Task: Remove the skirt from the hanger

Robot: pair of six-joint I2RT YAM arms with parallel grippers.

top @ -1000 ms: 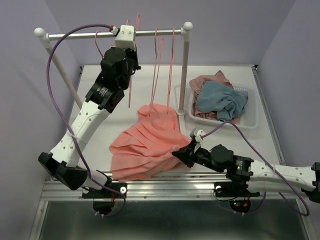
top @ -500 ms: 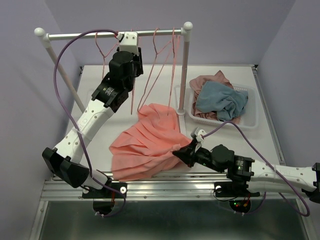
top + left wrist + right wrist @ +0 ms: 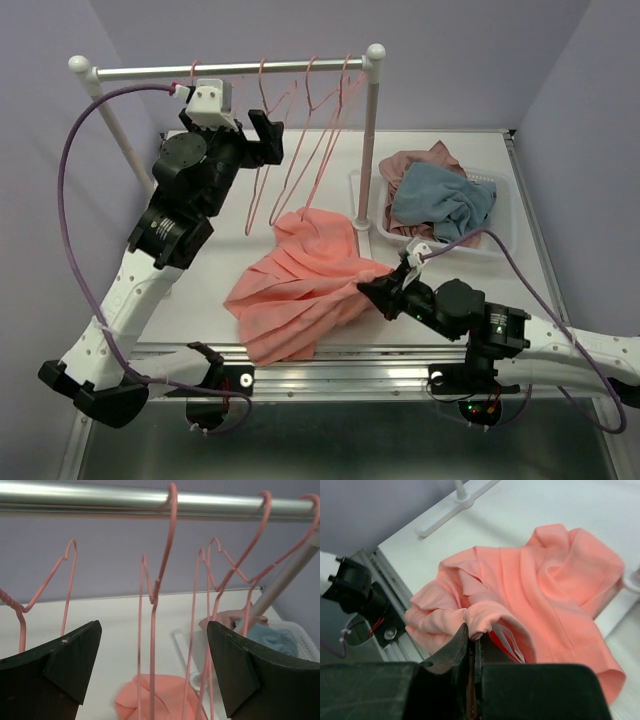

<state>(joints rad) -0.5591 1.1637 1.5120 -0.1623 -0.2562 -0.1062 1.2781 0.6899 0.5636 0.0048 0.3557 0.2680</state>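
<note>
My right gripper has the white basket outward of it, so next it should lift the skirt (image 3: 300, 285), move outward and down into that basket and let the skirt go.
The salmon skirt (image 3: 300, 285) lies crumpled on the table below the rail, also seen in the right wrist view (image 3: 545, 580) and low in the left wrist view (image 3: 165, 702). Four pink wire hangers (image 3: 300, 150) hang bare from the rail (image 3: 150, 71). My left gripper (image 3: 262, 140) is up by the rail, open, and one hanger's stem (image 3: 159, 580) passes between its spread fingers (image 3: 75, 660) untouched. At the skirt's right edge my right gripper (image 3: 372, 293) is shut on a bunched fold of skirt (image 3: 487, 617), with a white inner label showing beside it.
A white basket (image 3: 505, 240) at the right holds a mauve garment (image 3: 420, 165) and a grey-blue garment (image 3: 445, 200). The rack's upright post (image 3: 370, 130) and its foot stand between skirt and basket. The table's front rail (image 3: 330, 375) lies just beyond the skirt.
My left gripper has opened, let go of the hanger and drawn back left from the rail; the hangers swing. My right gripper has shifted slightly right and up, dragging the skirt's edge.
</note>
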